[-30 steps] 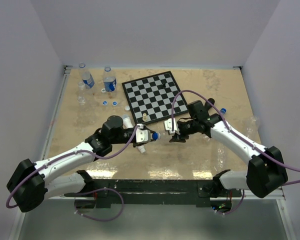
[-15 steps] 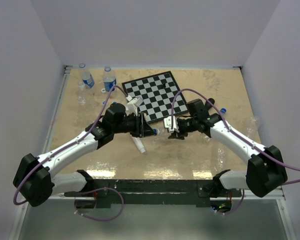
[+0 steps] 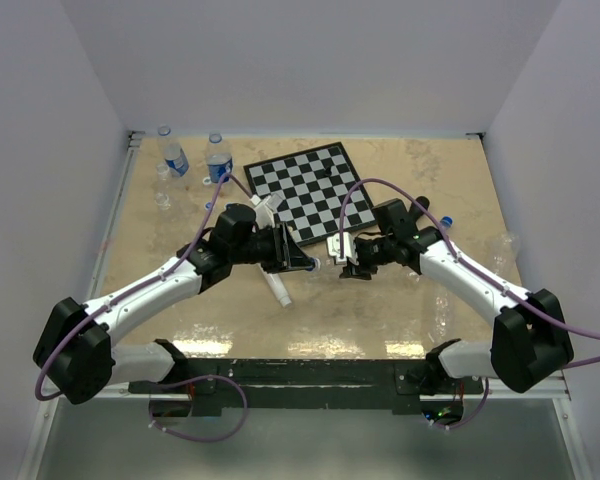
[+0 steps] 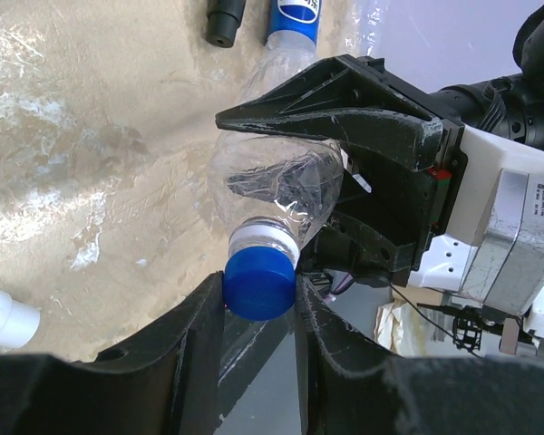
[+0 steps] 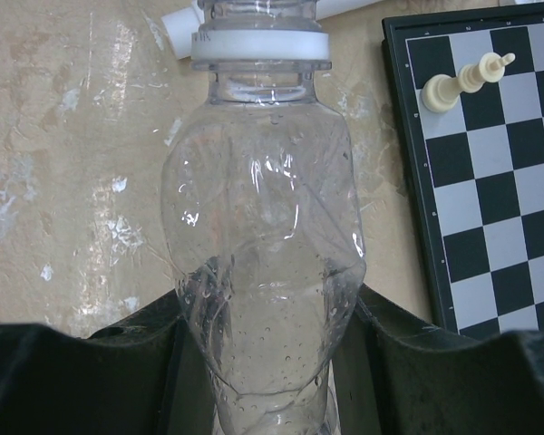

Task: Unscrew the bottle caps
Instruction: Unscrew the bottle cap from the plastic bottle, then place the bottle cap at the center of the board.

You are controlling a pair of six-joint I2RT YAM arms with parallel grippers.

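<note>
I will next pull the cap off the neck with my left gripper and move it outward over the chessboard [image 3: 305, 188]. I will then lower it and release it between the board and the black stick, where the tabletop is bare.
A clear, label-less bottle [image 5: 263, 236] is held on its side above the table between my two grippers. My right gripper [image 5: 263, 362] is shut on its crumpled body, one finger on each side. The bottle's white neck ring [image 5: 260, 47] shows at the top of the right wrist view. The blue bottle cap [image 4: 257, 277] is off that neck, and my left gripper [image 4: 258, 294] is shut on it. Seen from above, the left gripper [image 3: 307, 263] and the right gripper [image 3: 343, 258] face each other just in front of the chessboard [image 3: 305, 188].
Two upright bottles [image 3: 175, 156] [image 3: 218, 160] stand at the back left, with loose caps [image 3: 210, 206] [image 3: 229, 207] in front. A white stick [image 3: 278, 290] lies below the left gripper. A pale chess piece [image 5: 462, 80] stands on the board. A black stick [image 4: 227, 18] lies by a blue-labelled bottle [image 4: 296, 11].
My left wrist has turned about the cap and the left forearm has swung toward the back of the table. The right arm and the bottle have barely moved.
</note>
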